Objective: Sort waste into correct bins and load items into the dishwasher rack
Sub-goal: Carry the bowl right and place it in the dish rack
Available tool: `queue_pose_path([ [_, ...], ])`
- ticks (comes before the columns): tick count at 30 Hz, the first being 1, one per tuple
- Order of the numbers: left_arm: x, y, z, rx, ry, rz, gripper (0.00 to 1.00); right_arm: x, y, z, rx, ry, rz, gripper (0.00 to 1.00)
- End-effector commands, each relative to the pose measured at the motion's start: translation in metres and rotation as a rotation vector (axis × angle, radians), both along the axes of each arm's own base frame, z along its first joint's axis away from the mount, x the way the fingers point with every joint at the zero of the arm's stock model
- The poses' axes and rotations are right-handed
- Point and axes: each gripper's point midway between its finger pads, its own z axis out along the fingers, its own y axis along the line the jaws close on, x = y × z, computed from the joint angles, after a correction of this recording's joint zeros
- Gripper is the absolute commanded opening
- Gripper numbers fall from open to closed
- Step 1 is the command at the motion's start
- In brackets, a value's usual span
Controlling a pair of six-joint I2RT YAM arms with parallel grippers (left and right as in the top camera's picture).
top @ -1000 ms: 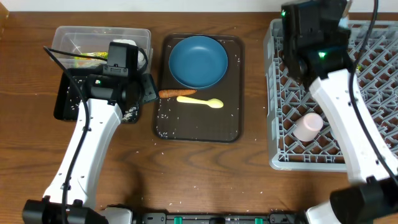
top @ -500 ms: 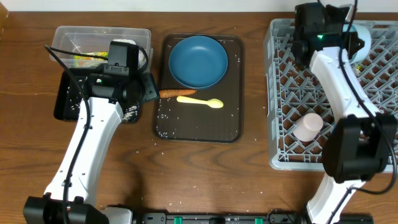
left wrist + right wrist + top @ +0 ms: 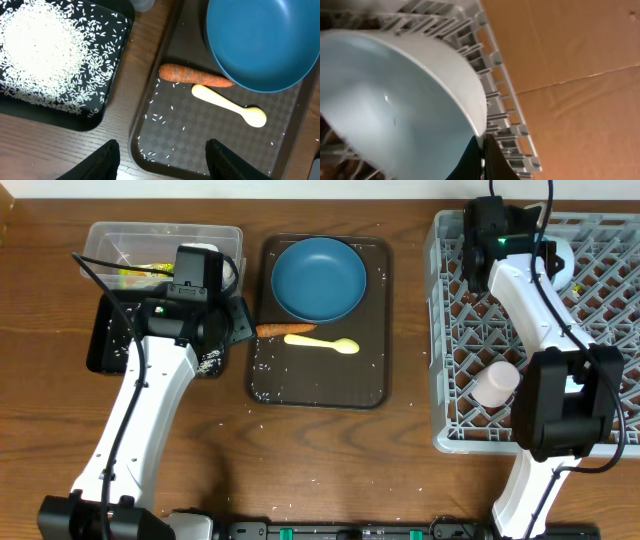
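Observation:
My right gripper needs to lower the white bowl next and turn it toward the rack's edge by the brown tray, because the bowl is still over the rack.
My right gripper is shut on the rim of the white bowl, which it holds over the far side of the grey dishwasher rack; from above, the bowl shows beside the right gripper. A pink cup lies in the rack. My left gripper hangs open over the left edge of the brown tray, with nothing between its fingers. Ahead of it lie the carrot, the yellow spoon and the dark blue bowl.
The black tray with a heap of rice sits left of the brown tray, under the left arm. Behind it stands the clear tub with a yellow wrapper. Loose rice grains dot the brown tray and the table.
The right arm has pulled back over the rack, lowering the white bowl toward its far side. The left arm has stayed still.

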Motion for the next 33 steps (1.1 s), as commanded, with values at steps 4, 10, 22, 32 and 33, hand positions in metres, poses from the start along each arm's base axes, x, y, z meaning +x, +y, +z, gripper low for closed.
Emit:
queue_pose_path([
  [4,0.001,0.0,-0.002,-0.004,0.007,0.009,0.58,0.007,0.029,-0.036,0.196,0.065,0.102,0.01],
  [10,0.001,0.0,-0.002,-0.004,0.007,0.009,0.58,0.001,0.058,-0.061,0.35,0.153,0.175,0.01],
  [22,0.001,0.0,-0.002,-0.003,0.007,0.007,0.58,-0.021,0.089,-0.059,0.455,0.172,0.172,0.57],
  [32,0.001,-0.001,-0.002,0.016,0.003,-0.037,0.58,-0.03,0.111,0.023,0.631,-0.055,0.263,0.84],
  [33,0.001,-0.001,-0.002,0.017,0.003,-0.041,0.58,-0.031,0.117,0.032,0.666,-0.077,0.287,0.84],
])
